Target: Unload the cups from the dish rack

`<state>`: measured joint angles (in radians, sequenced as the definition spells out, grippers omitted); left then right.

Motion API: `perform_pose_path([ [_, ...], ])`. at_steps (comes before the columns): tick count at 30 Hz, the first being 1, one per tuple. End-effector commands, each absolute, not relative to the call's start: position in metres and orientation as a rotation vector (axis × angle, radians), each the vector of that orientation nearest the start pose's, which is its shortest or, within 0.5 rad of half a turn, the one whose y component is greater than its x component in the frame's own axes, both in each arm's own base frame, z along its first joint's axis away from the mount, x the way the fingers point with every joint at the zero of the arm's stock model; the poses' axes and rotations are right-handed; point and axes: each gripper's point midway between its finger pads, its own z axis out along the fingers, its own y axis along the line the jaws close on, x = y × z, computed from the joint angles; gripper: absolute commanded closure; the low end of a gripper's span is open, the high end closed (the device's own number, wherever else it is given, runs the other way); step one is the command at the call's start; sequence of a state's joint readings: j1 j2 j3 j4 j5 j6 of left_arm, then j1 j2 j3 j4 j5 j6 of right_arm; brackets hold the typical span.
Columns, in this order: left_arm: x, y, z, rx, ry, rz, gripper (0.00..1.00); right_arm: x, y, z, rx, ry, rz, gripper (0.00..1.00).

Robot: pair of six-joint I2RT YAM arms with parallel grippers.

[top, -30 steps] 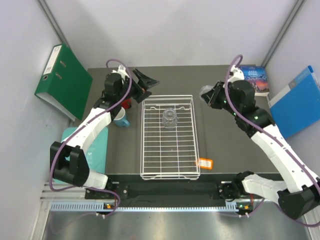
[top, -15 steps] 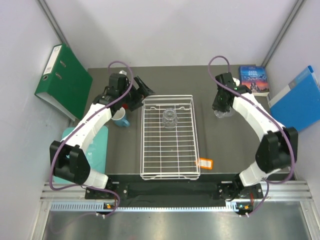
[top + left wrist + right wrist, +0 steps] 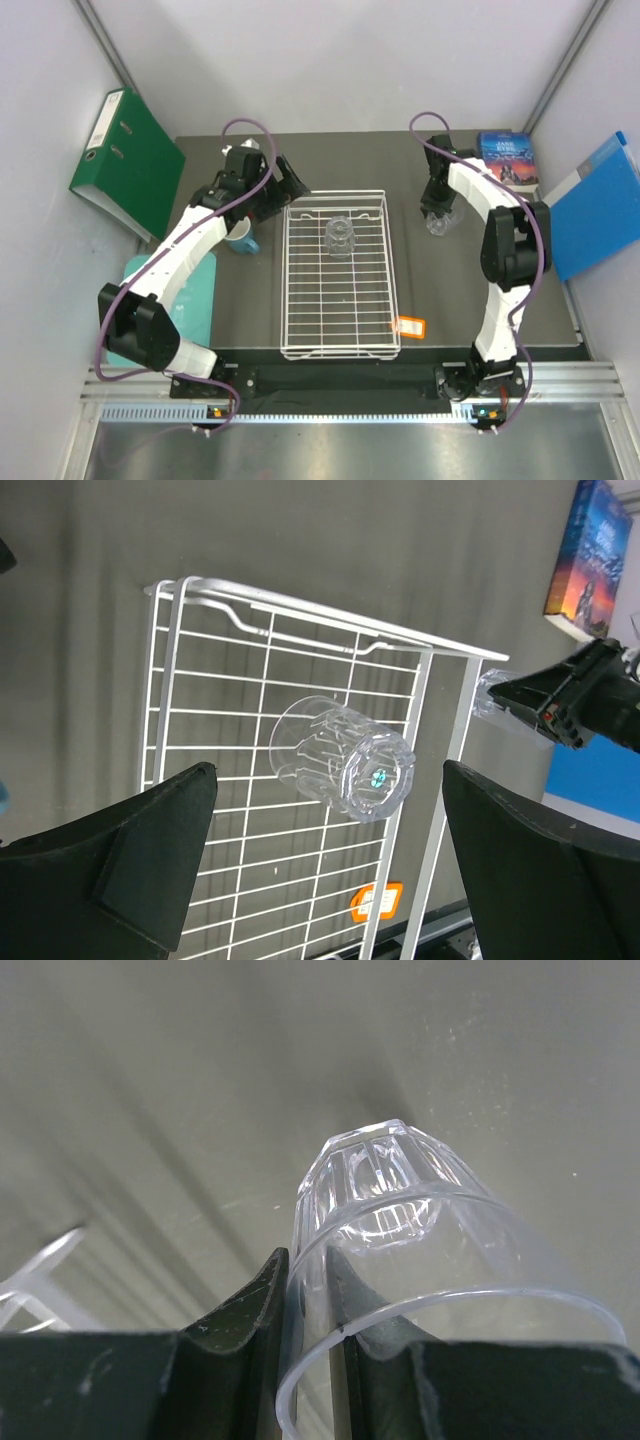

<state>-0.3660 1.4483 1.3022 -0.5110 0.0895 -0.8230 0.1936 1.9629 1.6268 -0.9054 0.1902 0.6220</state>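
My right gripper lowers the second clear tumbler base first next and releases the tumbler's side, since bare tabletop lies just below my right gripper, beside the rack (image 3: 340, 300).
The white wire dish rack (image 3: 340, 300) sits mid-table with an orange tag (image 3: 411, 326) at its near right corner. One clear glass tumbler (image 3: 339, 237) lies inside it at the far end, also in the left wrist view (image 3: 340, 760). My left gripper (image 3: 285, 185) is open and empty above the rack's far left corner. My right gripper (image 3: 437, 203) is shut on the wall of a second clear tumbler (image 3: 438, 223), mouth up, low over the table right of the rack (image 3: 400, 1210). A light-blue mug (image 3: 241, 237) stands left of the rack. The red and salmon-pink mugs are hidden.
A green binder (image 3: 125, 160) leans at the far left. A book (image 3: 508, 158) and a blue folder (image 3: 598, 205) lie at the far right. A teal mat (image 3: 195, 300) lies left of the rack.
My right arm swung in and lowered the tumbler to the table right of the rack. My left gripper shifted slightly towards the rack's far left corner.
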Motion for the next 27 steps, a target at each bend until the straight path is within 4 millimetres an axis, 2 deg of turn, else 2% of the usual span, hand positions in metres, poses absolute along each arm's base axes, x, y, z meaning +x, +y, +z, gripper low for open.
perform_pose_path([
  [1,0.373,-0.189,0.236,-0.458,2.273,-0.670,0.02,0.422,0.066,0.087,0.646,2.697,-0.096,1.00],
  [9,0.371,-0.202,0.228,-0.370,2.307,-0.707,0.01,0.427,0.063,0.075,0.622,2.719,-0.134,0.98],
  [13,0.372,-0.206,0.230,-0.351,2.291,-0.731,0.01,0.430,0.066,0.080,0.608,2.703,-0.095,0.78],
  [18,0.375,-0.208,0.233,-0.343,2.274,-0.742,0.01,0.438,0.066,0.108,0.595,2.629,-0.065,0.68],
  [24,0.377,-0.208,0.235,-0.339,2.267,-0.741,0.01,0.442,0.070,0.133,0.589,2.580,-0.006,0.61],
  [26,0.377,-0.207,0.240,-0.330,2.250,-0.728,0.01,0.443,0.075,0.160,0.573,2.512,0.076,0.58],
  [27,0.377,-0.206,0.241,-0.320,2.246,-0.719,0.01,0.447,0.081,0.168,0.553,2.463,0.131,0.47],
])
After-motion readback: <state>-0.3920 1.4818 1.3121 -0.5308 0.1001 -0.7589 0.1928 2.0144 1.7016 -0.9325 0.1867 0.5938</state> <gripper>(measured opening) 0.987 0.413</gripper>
